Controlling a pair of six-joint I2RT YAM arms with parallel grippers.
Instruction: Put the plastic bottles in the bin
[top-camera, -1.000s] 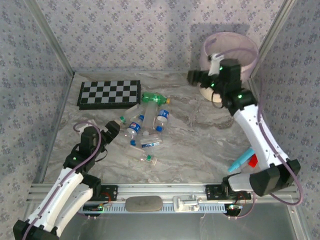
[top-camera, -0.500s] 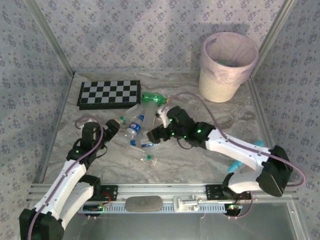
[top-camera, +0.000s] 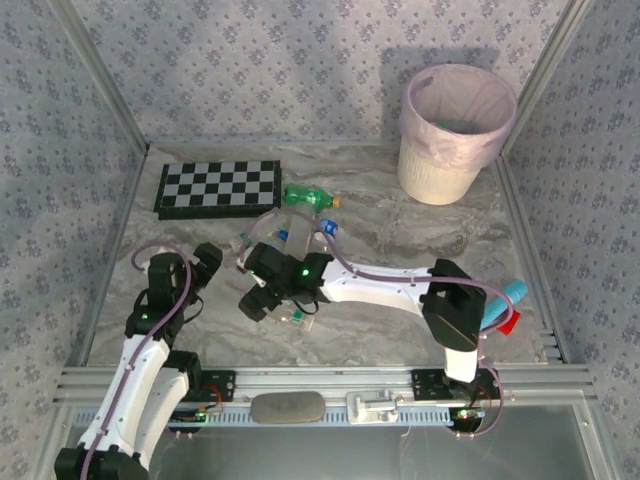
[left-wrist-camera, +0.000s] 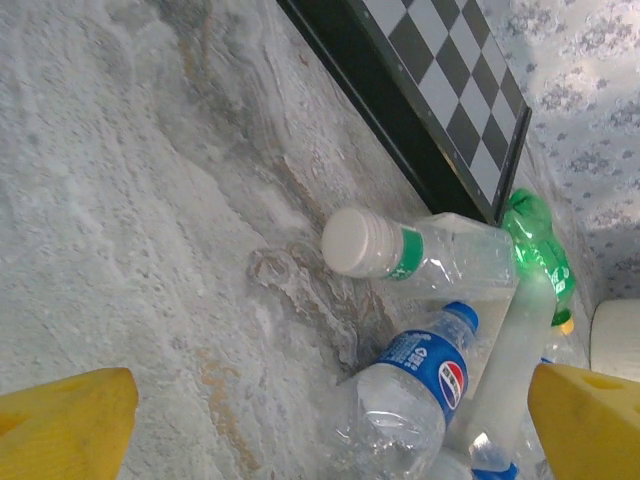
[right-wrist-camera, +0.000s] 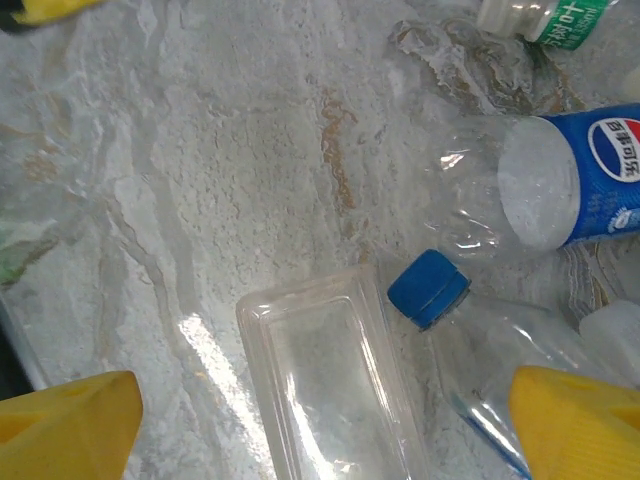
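Observation:
My right gripper lowers its open fingers with a slight turn next, one to each long side of the clear square-bottomed bottle, which lies angled below.
Several plastic bottles (top-camera: 300, 222) lie in a heap at mid-table, with a green bottle (top-camera: 310, 197) at its far end. My right gripper (top-camera: 256, 303) hangs open over the heap's near left side. In its wrist view the right gripper (right-wrist-camera: 325, 430) straddles a clear square-bottomed bottle (right-wrist-camera: 330, 390) and a blue-capped clear bottle (right-wrist-camera: 470, 330), gripping neither. A Pepsi-labelled bottle (right-wrist-camera: 570, 190) lies just beyond. My left gripper (top-camera: 207, 268) is open, left of the heap. The left gripper (left-wrist-camera: 330, 430) faces that Pepsi bottle (left-wrist-camera: 420, 390) and a white-capped bottle (left-wrist-camera: 400, 250). The pink-lined bin (top-camera: 457, 130) stands far right.
A folded chessboard (top-camera: 220, 187) lies at the far left, close behind the heap. A teal-and-red marker-like object (top-camera: 505, 305) rests near the right arm's base. Patterned walls enclose the table on three sides. A small bottle (top-camera: 298, 318) lies apart, nearer the front rail.
My right arm swung from the bin down to the bottle heap, then on to its near left side. My left arm drew back slightly to the left, still open.

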